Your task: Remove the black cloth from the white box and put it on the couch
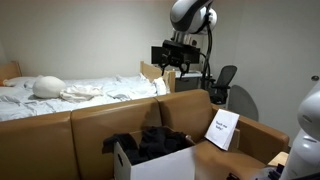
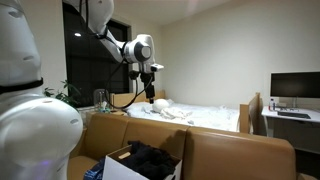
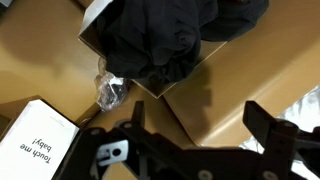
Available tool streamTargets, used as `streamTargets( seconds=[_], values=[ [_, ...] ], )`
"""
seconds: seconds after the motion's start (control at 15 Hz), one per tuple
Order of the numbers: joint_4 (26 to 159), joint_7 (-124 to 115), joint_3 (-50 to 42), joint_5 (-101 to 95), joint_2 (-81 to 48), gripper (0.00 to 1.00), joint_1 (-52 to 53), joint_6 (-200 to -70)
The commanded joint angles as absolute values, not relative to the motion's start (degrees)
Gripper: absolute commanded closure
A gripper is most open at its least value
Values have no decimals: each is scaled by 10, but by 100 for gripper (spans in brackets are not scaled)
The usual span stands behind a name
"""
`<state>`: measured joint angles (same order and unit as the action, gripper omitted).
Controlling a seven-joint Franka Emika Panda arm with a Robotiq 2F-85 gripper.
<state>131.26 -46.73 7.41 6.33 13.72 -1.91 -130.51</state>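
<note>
My gripper reaches outward next and lowers spread fingers onto the raised folds of the bunched middle of the black cloth (image 1: 158, 141) (image 3: 163, 32), which lies below and outward.
A black cloth (image 1: 158, 141) lies bunched inside a white box (image 1: 150, 164) that stands on the tan leather couch (image 1: 60, 135). It also shows in an exterior view (image 2: 152, 157) inside the box (image 2: 125, 168), and at the top of the wrist view (image 3: 165, 35) within the box's edge (image 3: 92, 22). My gripper (image 1: 170, 72) hangs high above the couch back, well apart from the cloth; it also shows in an exterior view (image 2: 148, 95). In the wrist view its fingers (image 3: 195, 120) are spread wide with nothing between them.
A white card with writing (image 1: 222, 129) leans on the couch beside the box, also in the wrist view (image 3: 35, 140). A crumpled clear wrapper (image 3: 110, 92) lies by the box. Behind the couch are a bed (image 1: 80, 92), an office chair (image 1: 222, 85) and a desk with a monitor (image 2: 295, 88).
</note>
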Motion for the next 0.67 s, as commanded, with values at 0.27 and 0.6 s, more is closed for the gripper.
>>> streamTargets(
  seconds=[0.27,0.6],
  values=[
    [1217,-433,59,84,7,0,-5,-1257],
    [1124,-445,46,54,-170,0,15,-1184]
  ],
)
